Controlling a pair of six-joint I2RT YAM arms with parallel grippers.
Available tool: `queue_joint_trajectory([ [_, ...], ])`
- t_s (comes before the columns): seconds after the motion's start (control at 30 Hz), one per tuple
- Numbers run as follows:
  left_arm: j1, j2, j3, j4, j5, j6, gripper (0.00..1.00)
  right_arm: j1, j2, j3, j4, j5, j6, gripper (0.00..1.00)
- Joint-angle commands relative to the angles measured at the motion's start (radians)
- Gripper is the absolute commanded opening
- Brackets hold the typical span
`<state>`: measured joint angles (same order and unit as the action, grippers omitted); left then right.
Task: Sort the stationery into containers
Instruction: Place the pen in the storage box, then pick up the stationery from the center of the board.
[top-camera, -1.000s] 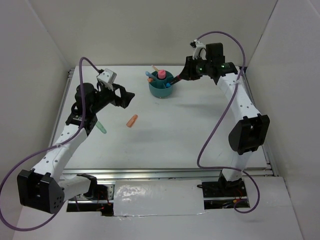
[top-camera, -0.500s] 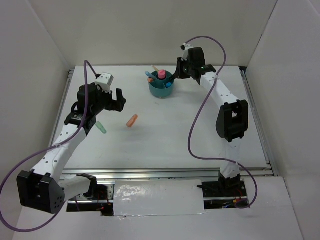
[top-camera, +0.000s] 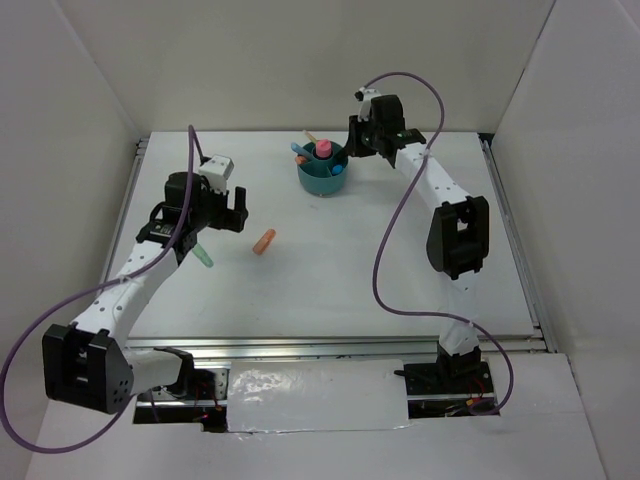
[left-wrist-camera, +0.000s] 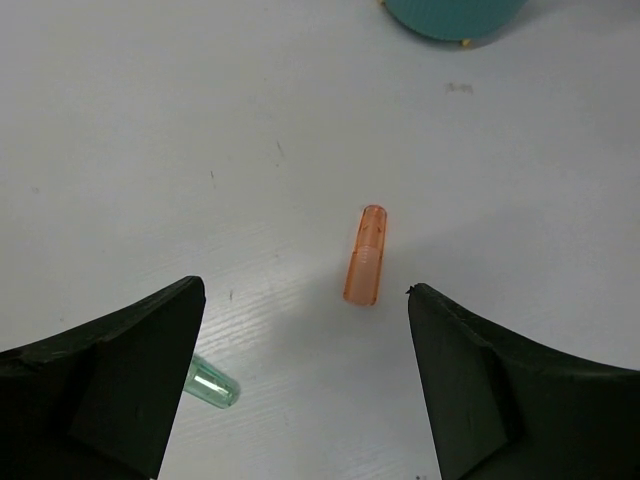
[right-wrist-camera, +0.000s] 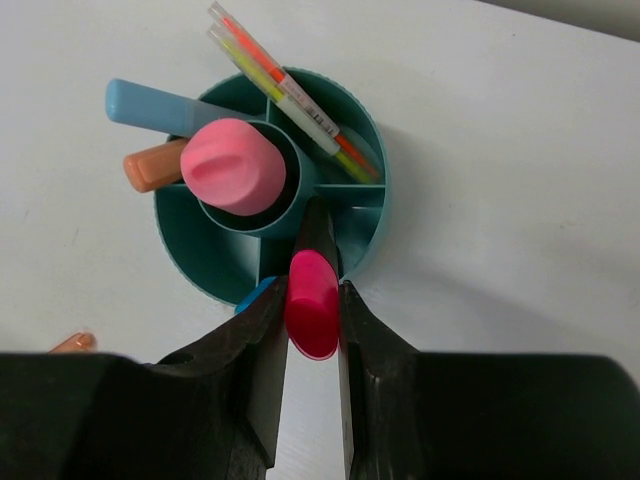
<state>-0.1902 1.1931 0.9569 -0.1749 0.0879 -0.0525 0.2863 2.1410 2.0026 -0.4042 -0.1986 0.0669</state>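
Note:
The orange stub (top-camera: 264, 241) (left-wrist-camera: 366, 255) is lying flat below the left gripper, to its right in the top view, so the robot will move the gripper that way and lower its open fingers around the middle of the stub.
The teal organizer cup (top-camera: 310, 183) stands at the back centre of the table. My right gripper (top-camera: 354, 147) is just right of it, shut on a black marker with a magenta cap (right-wrist-camera: 312, 285). In the right wrist view the gripper (right-wrist-camera: 312, 322) holds the marker's magenta cap, with the black end over the cup's rim (right-wrist-camera: 377, 185). My left gripper (top-camera: 233, 214) is open and empty. In the left wrist view (left-wrist-camera: 303, 290) an orange stub (left-wrist-camera: 366, 255) lies just ahead between the fingers and a mint green stub (left-wrist-camera: 210, 382) lies by the left finger. Both lie flat on the table (top-camera: 264, 241) (top-camera: 203, 257).
The cup holds a pink highlighter (right-wrist-camera: 235, 165) in its centre well, and a light blue marker (right-wrist-camera: 160, 105), an orange marker (right-wrist-camera: 150, 170) and thin yellow and orange pens (right-wrist-camera: 290, 95) in outer compartments. White walls enclose the table on three sides.
My right arm has swung left and brought the marker up to the cup. My left gripper has pulled back left and turned down over the two stubs.

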Motion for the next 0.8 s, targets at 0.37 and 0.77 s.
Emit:
queue_joint_trajectory([
  [0.37,-0.035,0.151,0.109,-0.103,-0.03,0.12,0.98,0.022,0.016,0.05,0.013,-0.001,-0.042,0.56],
  [0.77,-0.155,0.394,0.155,-0.133,-0.065,0.076,0.75,-0.019,-0.245,-0.004,-0.16,-0.175,0.019,0.58],
])
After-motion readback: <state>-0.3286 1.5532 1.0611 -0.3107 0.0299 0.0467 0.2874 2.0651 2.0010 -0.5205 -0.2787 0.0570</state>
